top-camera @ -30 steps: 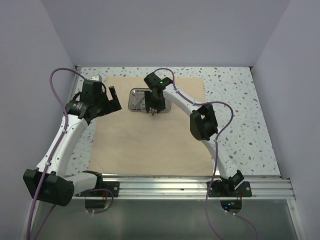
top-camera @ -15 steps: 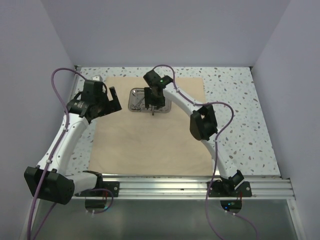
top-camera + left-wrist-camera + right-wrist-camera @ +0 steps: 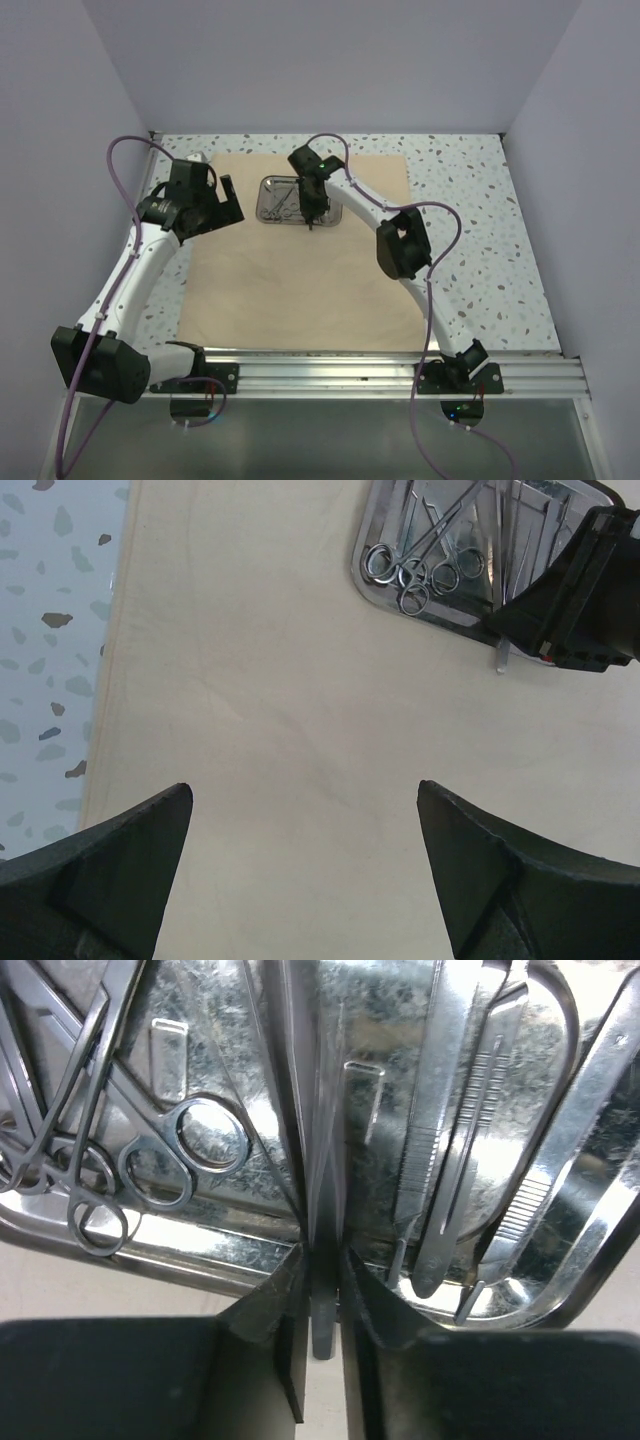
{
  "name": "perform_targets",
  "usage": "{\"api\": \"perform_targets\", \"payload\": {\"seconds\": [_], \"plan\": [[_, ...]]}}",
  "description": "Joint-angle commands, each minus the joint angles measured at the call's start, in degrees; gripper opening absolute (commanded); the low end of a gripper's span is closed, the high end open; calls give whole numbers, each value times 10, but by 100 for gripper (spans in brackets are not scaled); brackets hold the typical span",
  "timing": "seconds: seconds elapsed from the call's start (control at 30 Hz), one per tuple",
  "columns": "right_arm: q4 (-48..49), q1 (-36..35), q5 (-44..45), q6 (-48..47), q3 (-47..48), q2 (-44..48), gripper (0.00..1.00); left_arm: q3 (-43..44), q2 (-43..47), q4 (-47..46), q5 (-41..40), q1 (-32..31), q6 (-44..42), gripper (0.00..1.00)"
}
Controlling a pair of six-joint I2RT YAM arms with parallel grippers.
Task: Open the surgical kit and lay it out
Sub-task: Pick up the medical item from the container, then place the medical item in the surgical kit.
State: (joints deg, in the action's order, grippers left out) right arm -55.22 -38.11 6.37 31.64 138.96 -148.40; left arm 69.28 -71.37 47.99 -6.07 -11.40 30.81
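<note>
I will next move my empty left gripper over the tray's nearest end and down onto the scissors, below it and to its right in the top view.
The tan wrap sheet (image 3: 290, 290) lies open and flat on the table. The shiny steel tray (image 3: 272, 213) stands on its far part and holds scissors (image 3: 150, 1160) and tweezers (image 3: 450, 1160). My right gripper (image 3: 312, 212) is over the tray's near edge, shut (image 3: 322, 1270) on a thin pair of steel tweezers (image 3: 325, 1210) whose end sticks out past the rim (image 3: 200, 1250). My left gripper (image 3: 225, 200) is open and empty (image 3: 305, 800) above bare sheet left of the tray. In the left wrist view the tray's rim (image 3: 362, 575), the scissors (image 3: 420, 570) and the right gripper (image 3: 580, 600) also show.
The speckled tabletop (image 3: 470, 230) surrounds the sheet. Grey walls close in the back and both sides. A metal rail (image 3: 380, 370) with the arm bases runs along the near edge. The right arm's elbow (image 3: 400, 245) hangs over the sheet's right part.
My right gripper has shifted slightly over the tray's near edge, and has closed on the thin tweezers. The left arm has barely moved.
</note>
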Motion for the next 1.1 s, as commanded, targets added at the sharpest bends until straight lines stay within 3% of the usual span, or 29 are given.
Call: {"api": "perform_targets", "payload": {"seconds": [0.0,0.13,0.43,0.73,0.83,0.93,0.97,1.07], "plan": [[6,2,1,-6,3,-11,15,13,-3,3,-4,1,-7,98],[-1,6,8,-11,4,6,0,16,-3,2,-3,1,-7,98],[-4,33,13,-25,26,84,0,24,-10,-11,3,1,-12,98],[4,46,0,-19,-23,150,0,71,-32,-11,5,1,-23,98],[2,50,10,-15,-97,216,0,75,-44,-23,16,1,-28,99],[49,50,2,-16,-262,306,0,75,-61,-36,29,0,-31,100],[68,49,-2,-16,-366,374,0,73,-65,-49,32,-4,-33,100],[117,46,0,-7,-557,523,0,69,-78,-77,49,-14,-36,100]]}}
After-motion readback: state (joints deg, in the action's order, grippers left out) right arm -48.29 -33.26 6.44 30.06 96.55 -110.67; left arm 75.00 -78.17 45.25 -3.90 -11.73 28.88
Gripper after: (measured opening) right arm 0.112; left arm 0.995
